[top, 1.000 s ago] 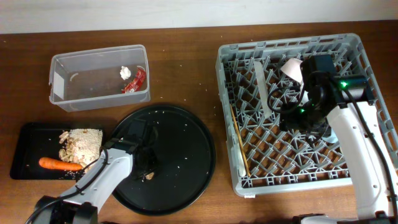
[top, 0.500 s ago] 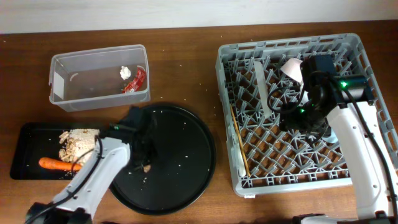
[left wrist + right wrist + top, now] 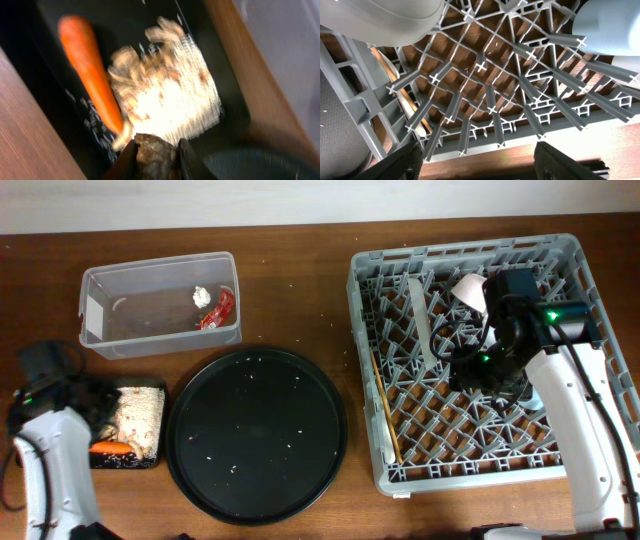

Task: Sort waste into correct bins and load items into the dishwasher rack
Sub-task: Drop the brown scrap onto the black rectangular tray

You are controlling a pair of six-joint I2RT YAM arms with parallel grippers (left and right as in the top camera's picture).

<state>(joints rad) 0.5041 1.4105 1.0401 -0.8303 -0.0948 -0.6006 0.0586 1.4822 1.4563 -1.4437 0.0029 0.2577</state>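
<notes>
The brown lump [image 3: 155,155] should go onto the beige peanut shells next, because this tray already has food waste in it. My left gripper will go down toward the scraps below it and let go there.
My left gripper [image 3: 156,159] is shut on the brown lump [image 3: 155,155] and holds it over the shallow black tray [image 3: 125,20], beside the beige peanut shells [image 3: 172,97] and the orange carrot [image 3: 90,70]. In the overhead view it [image 3: 88,402] is at the tray's [image 3: 128,463] left part. The clear tub [image 3: 100,280] holds the red wrapper [image 3: 220,308] and white paper [image 3: 201,296]. My right gripper [image 3: 480,165] is open and empty, low over the grey rack [image 3: 485,95]. The overhead view shows the white utensil [image 3: 421,320] and the chopstick [image 3: 386,405] in the rack [image 3: 470,246].
The large round black tray [image 3: 258,435] lies between the bins and the rack, with only crumbs on it. A pale dish [image 3: 380,20] and a bluish cup [image 3: 610,25] stand in the rack near my right gripper. A pale tilted cup [image 3: 468,290] sits at the rack's back.
My left arm has swung left from the round black tray to the shallow black tray, carrying the brown lump. The right arm has not moved.
</notes>
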